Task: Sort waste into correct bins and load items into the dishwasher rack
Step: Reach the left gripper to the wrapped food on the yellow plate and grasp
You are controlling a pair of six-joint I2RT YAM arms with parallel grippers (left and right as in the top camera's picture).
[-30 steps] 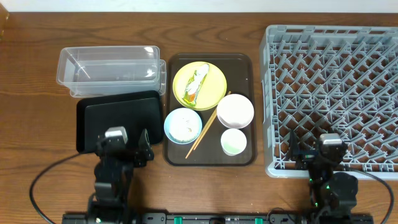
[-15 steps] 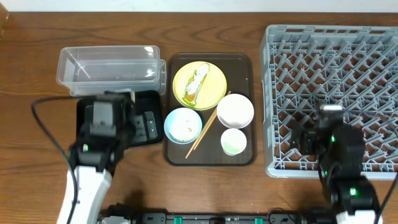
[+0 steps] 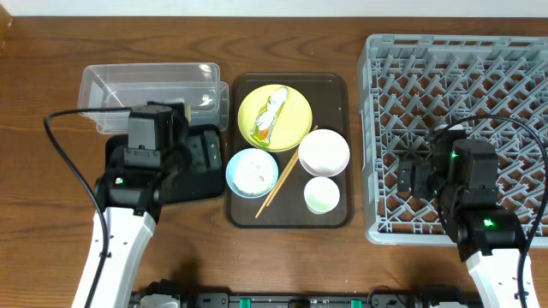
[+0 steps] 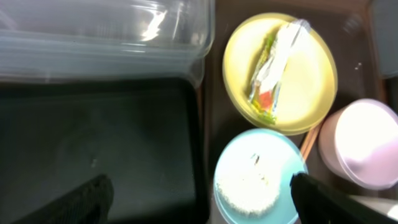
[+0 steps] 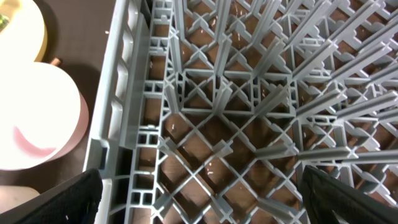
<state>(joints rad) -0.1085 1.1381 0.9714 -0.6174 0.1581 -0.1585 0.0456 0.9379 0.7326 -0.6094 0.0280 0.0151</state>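
Observation:
My left gripper is to swing toward the yellow plate and lower onto the near half of the scrap, because the whitish scrap [image 3: 269, 116] still lies on the plate.
The yellow plate [image 3: 295, 130] holds the whitish scrap [image 3: 269, 116] with green and orange bits. The light blue bowl [image 3: 236, 173] holds rice grains [image 3: 253, 174]. The white bowl [image 3: 324, 151], pale green cup [image 3: 322, 195] and chopsticks [image 3: 285, 178] lie beside them. My left gripper [image 3: 199, 158] is open and empty above the black tray's [image 3: 205, 184] right edge; in the left wrist view it [image 4: 199, 205] hangs by the blue bowl [image 4: 227, 168]. My right gripper [image 3: 415, 175] is open and empty over the grey rack's [image 3: 462, 68] front left part, as the right wrist view [image 5: 199, 205] shows.
A dark brown serving tray [image 3: 334, 85] carries the dishes. The clear tub [image 3: 150, 92] stands behind the black tray. The rack's upright pegs [image 5: 249, 93] rise under my right gripper. The white bowl [image 5: 37, 118] sits just left of the rack wall.
Both arms have risen from the table's front edge and moved away from it. The left now hangs over the black tray, the right over the rack. No object has moved.

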